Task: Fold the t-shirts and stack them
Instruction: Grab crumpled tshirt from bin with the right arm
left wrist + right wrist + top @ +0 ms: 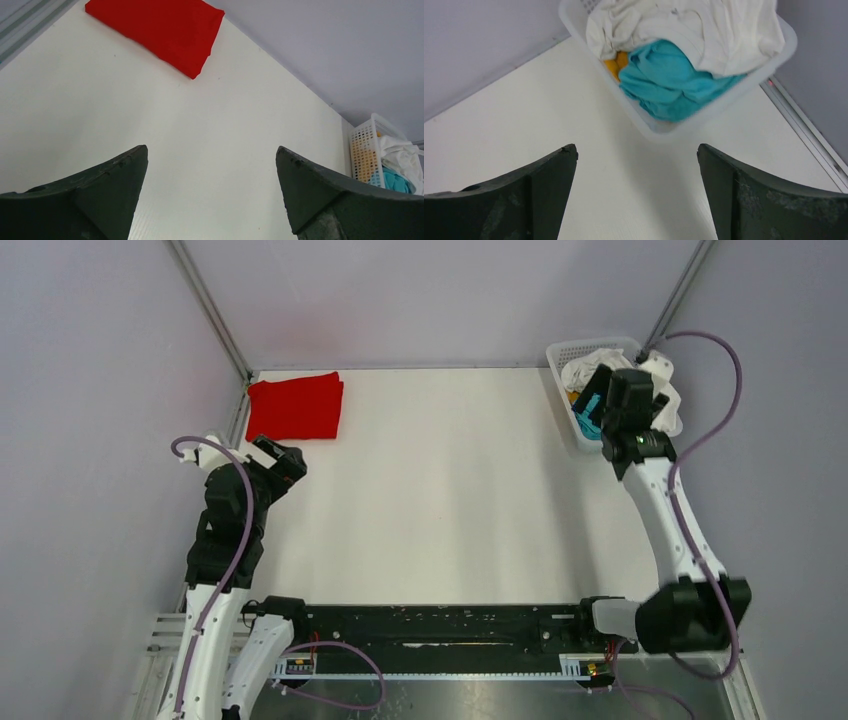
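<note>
The white t-shirt lies on top of the teal one, so my right gripper should move outward and down onto the white t-shirt's end (577, 373) (601, 40) beside the orange-yellow bit.
A folded red t-shirt (296, 407) lies flat at the table's far left corner; it also shows in the left wrist view (157, 27). A white lattice basket (562, 357) at the far right holds a crumpled white t-shirt (689, 27), a teal one (671, 82) and a bit of orange-yellow one (614, 64). My left gripper (212, 150) is open and empty above bare table, near the red shirt. My right gripper (636, 150) is open and empty, hovering just short of the basket (659, 127).
Grey walls close in the white table (440, 490) on the left, back and right. A metal rail (804, 130) runs along the right edge by the basket. The arm bases and a black bar (440, 625) stand at the near edge.
</note>
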Controlling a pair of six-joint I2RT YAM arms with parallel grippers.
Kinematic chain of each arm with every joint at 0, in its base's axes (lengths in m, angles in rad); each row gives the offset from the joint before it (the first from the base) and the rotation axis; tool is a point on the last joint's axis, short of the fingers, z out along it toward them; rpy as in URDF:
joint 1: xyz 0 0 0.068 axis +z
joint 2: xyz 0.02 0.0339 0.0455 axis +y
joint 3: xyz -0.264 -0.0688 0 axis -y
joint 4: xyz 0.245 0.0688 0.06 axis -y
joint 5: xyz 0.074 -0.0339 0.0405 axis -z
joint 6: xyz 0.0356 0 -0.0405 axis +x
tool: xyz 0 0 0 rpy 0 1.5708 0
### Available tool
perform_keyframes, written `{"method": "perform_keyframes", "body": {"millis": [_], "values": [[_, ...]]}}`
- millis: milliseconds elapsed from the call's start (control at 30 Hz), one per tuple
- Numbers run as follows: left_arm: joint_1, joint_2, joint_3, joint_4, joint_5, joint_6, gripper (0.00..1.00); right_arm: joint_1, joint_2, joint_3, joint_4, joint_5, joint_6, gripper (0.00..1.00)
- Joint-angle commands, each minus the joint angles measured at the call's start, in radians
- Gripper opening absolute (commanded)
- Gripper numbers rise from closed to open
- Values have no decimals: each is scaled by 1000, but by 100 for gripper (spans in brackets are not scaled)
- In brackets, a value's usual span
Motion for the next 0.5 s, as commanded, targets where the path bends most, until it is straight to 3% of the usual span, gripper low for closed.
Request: {"method": "perform_keyframes", "body": {"millis": [0, 233, 467], "values": [[2, 21, -14, 21, -30, -5, 99, -20, 257, 212, 93, 5, -3, 98], [2, 34, -14, 20, -72, -10, 99, -35, 647, 542, 197, 80, 85, 98], [2, 53, -10, 21, -100, -9, 99, -49, 982, 855, 96, 102, 190, 99]]}}
